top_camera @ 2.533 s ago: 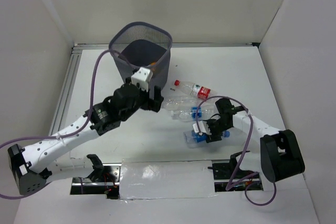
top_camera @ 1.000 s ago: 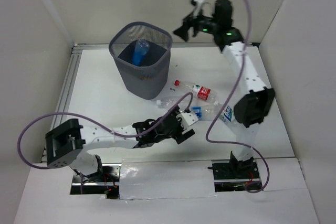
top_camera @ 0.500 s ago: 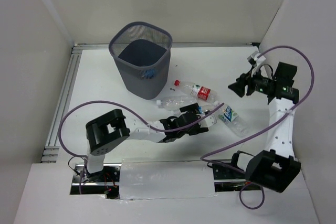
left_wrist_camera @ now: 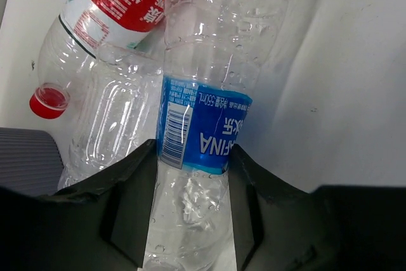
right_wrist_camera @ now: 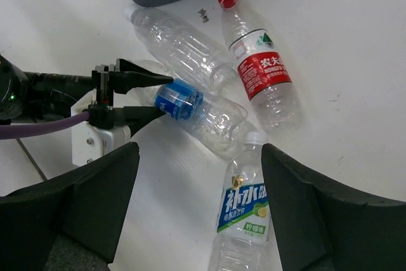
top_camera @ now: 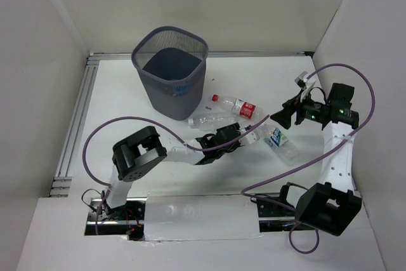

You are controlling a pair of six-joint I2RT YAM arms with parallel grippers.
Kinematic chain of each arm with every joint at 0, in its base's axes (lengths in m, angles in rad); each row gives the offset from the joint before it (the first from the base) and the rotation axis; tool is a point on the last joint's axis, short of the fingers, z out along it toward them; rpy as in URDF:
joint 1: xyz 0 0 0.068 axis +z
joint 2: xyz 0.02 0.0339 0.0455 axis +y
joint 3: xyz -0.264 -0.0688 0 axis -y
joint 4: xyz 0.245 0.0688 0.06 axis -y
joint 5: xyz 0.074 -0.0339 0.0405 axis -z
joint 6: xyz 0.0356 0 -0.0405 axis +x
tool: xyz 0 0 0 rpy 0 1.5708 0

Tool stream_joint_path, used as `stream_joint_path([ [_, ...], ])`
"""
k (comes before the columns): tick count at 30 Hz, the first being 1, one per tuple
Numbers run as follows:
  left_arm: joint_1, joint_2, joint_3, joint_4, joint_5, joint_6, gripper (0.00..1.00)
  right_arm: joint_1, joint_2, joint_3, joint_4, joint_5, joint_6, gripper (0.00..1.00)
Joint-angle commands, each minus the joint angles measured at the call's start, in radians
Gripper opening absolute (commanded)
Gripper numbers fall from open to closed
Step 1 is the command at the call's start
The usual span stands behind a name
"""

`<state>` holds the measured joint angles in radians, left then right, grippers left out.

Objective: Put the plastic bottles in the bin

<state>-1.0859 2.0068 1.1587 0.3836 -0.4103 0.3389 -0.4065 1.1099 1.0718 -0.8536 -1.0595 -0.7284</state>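
The bin's rim stands well above the table, so my left gripper will next lift the clear bottle with the blue label up and outward over the bin's opening (top_camera: 168,63) and release it.
My left gripper (left_wrist_camera: 193,169) is shut on a clear plastic bottle with a blue label (left_wrist_camera: 203,125), which lies on the table; a finger presses each side just below the label. From above, that gripper (top_camera: 233,135) and bottle (top_camera: 255,130) sit mid-table. Beside them lie a red-labelled, red-capped bottle (top_camera: 240,108) and a label-free clear bottle (top_camera: 206,119). My right gripper (right_wrist_camera: 200,176) hangs open above the group, over a white-capped bottle with a blue-green label (right_wrist_camera: 244,220). The dark mesh bin (top_camera: 170,68) stands at the back left.
White walls close in the table on the left, back and right. A metal rail (top_camera: 76,118) runs along the left edge. The left arm's purple cable (top_camera: 120,122) loops over the table near its base. A blue patch shows through the bin's mesh.
My left gripper has shut on the blue-labelled bottle. My right arm moved from above the bin to the right side, and a bottle dropped into the bin.
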Motion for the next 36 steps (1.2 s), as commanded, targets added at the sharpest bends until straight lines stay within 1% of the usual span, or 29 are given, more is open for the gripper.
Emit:
stream_joint_path([
  [1, -0.011, -0.005, -0.008, -0.057, 0.100, -0.081, 0.31, -0.006, 0.013, 0.019, 0.013, -0.007, 0.004, 0.85],
  [2, -0.011, -0.020, -0.008, -0.071, 0.113, -0.090, 0.28, -0.006, 0.025, 0.030, 0.013, -0.007, 0.004, 0.85],
  [3, -0.022, -0.032, -0.008, -0.099, 0.125, -0.090, 0.21, -0.006, 0.025, 0.030, 0.013, -0.007, 0.004, 0.85],
  [4, -0.040, -0.048, -0.017, -0.118, 0.136, -0.106, 0.10, -0.006, 0.025, 0.030, 0.013, 0.006, 0.004, 0.85],
  [5, -0.051, -0.093, -0.017, -0.135, 0.136, -0.122, 0.01, -0.006, 0.037, 0.030, 0.022, 0.015, 0.004, 0.85],
  [6, -0.063, -0.123, -0.017, -0.161, 0.149, -0.133, 0.00, -0.006, 0.038, 0.030, 0.022, 0.015, 0.004, 0.85],
  [7, -0.072, -0.194, -0.030, -0.173, 0.162, -0.155, 0.00, -0.015, 0.038, 0.030, 0.022, 0.024, 0.004, 0.85],
  [9, -0.085, -0.276, -0.042, -0.205, 0.186, -0.178, 0.00, -0.015, 0.038, 0.030, 0.053, 0.050, 0.030, 0.85],
  [11, -0.085, -0.357, -0.042, -0.261, 0.177, -0.222, 0.00, -0.025, 0.038, 0.008, 0.097, 0.078, 0.076, 0.85],
  [12, -0.085, -0.435, -0.042, -0.275, 0.135, -0.231, 0.00, -0.025, 0.038, 0.008, 0.108, 0.110, 0.101, 0.85],
  [14, -0.085, -0.509, -0.024, -0.302, 0.099, -0.232, 0.00, -0.025, 0.038, -0.001, 0.135, 0.142, 0.124, 0.85],
  [16, -0.037, -0.587, 0.034, -0.317, 0.041, -0.232, 0.00, -0.025, 0.048, -0.001, 0.148, 0.194, 0.171, 0.85],
  [17, -0.019, -0.605, 0.062, -0.327, 0.022, -0.232, 0.00, -0.025, 0.048, -0.001, 0.148, 0.214, 0.200, 0.88],
  [18, 0.001, -0.617, 0.090, -0.336, -0.001, -0.232, 0.00, -0.034, 0.065, -0.001, 0.162, 0.234, 0.227, 0.96],
  [19, 0.044, -0.626, 0.143, -0.336, -0.052, -0.232, 0.00, -0.034, 0.076, 0.017, 0.142, 0.234, 0.227, 1.00],
  [21, 0.089, -0.626, 0.197, -0.348, -0.091, -0.232, 0.00, -0.046, 0.085, 0.027, 0.130, 0.221, 0.227, 1.00],
  [22, 0.134, -0.635, 0.238, -0.333, -0.091, -0.221, 0.00, -0.057, 0.085, 0.027, 0.130, 0.207, 0.227, 1.00],
  [23, 0.155, -0.635, 0.254, -0.319, -0.091, -0.221, 0.00, -0.057, 0.076, 0.027, 0.143, 0.207, 0.227, 1.00],
  [24, 0.173, -0.635, 0.266, -0.292, -0.078, -0.221, 0.00, -0.057, 0.076, 0.027, 0.155, 0.207, 0.227, 1.00],
  [25, 0.194, -0.644, 0.285, -0.258, -0.029, -0.231, 0.00, -0.057, 0.065, 0.016, 0.156, 0.207, 0.236, 1.00],
  [26, 0.240, -0.645, 0.330, -0.246, -0.013, -0.274, 0.00, -0.057, 0.065, 0.016, 0.156, 0.195, 0.221, 1.00],
  [28, 0.288, -0.645, 0.372, -0.221, 0.010, -0.322, 0.00, -0.057, 0.065, 0.016, 0.136, 0.194, 0.198, 1.00],
  [29, 0.328, -0.635, 0.384, -0.175, 0.001, -0.336, 0.00, -0.057, 0.074, 0.005, 0.136, 0.194, 0.186, 1.00],
  [31, 0.371, -0.626, 0.397, -0.140, -0.010, -0.350, 0.00, -0.057, 0.074, -0.022, 0.136, 0.194, 0.166, 1.00],
  [32, 0.391, -0.613, 0.397, -0.115, -0.056, -0.350, 0.00, -0.057, 0.074, -0.032, 0.136, 0.194, 0.147, 1.00],
  [34, 0.464, -0.593, 0.397, -0.066, -0.074, -0.350, 0.00, -0.057, 0.083, -0.055, 0.114, 0.194, 0.117, 1.00],
  [35, 0.490, -0.557, 0.397, -0.066, -0.100, -0.350, 0.02, -0.057, 0.084, -0.055, 0.114, 0.207, 0.106, 1.00],
  [36, 0.550, -0.536, 0.416, -0.080, -0.102, -0.379, 0.08, -0.057, 0.111, -0.064, 0.099, 0.207, 0.083, 1.00],
])
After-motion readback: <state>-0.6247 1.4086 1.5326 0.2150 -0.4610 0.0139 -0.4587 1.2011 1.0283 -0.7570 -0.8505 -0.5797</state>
